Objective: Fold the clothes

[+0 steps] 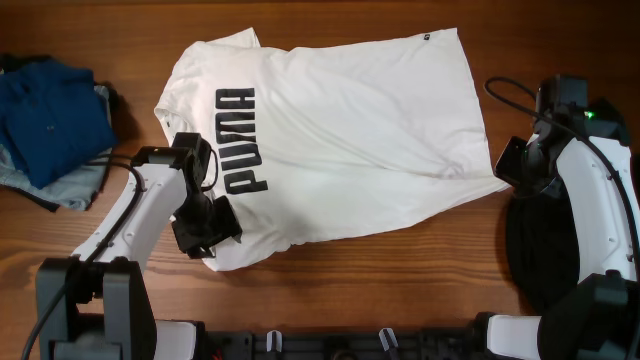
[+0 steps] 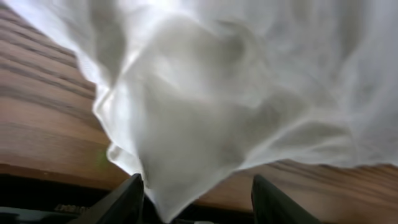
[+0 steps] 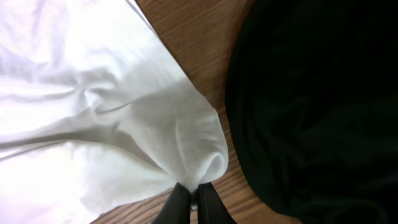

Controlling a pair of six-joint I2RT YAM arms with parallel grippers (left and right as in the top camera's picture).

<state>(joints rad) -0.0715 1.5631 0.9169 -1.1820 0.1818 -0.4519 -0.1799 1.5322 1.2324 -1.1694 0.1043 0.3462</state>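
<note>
The shirt's straight edge (image 1: 482, 132) (image 3: 166, 70) lies outward, still spread open. I should next carry the hem end in my right gripper outward and let it go folded onto the shirt, well short of that edge.
The white T-shirt (image 1: 360, 130) with black PUMA lettering lies spread out and wrinkled across the middle of the wooden table. My left gripper (image 1: 208, 228) is over its near-left corner. In the left wrist view the jaws (image 2: 199, 205) are open, with a point of white cloth (image 2: 236, 112) hanging between them. My right gripper (image 1: 508, 165) is at the shirt's right edge. In the right wrist view its fingers (image 3: 196, 202) are shut on a bunched fold of the white shirt (image 3: 93, 106).
A black garment (image 1: 540, 250) lies at the right under my right arm and also shows in the right wrist view (image 3: 311, 93). A dark blue garment (image 1: 50, 115) rests on lighter denim (image 1: 75, 188) at the far left. Bare wood (image 1: 400, 270) runs along the front.
</note>
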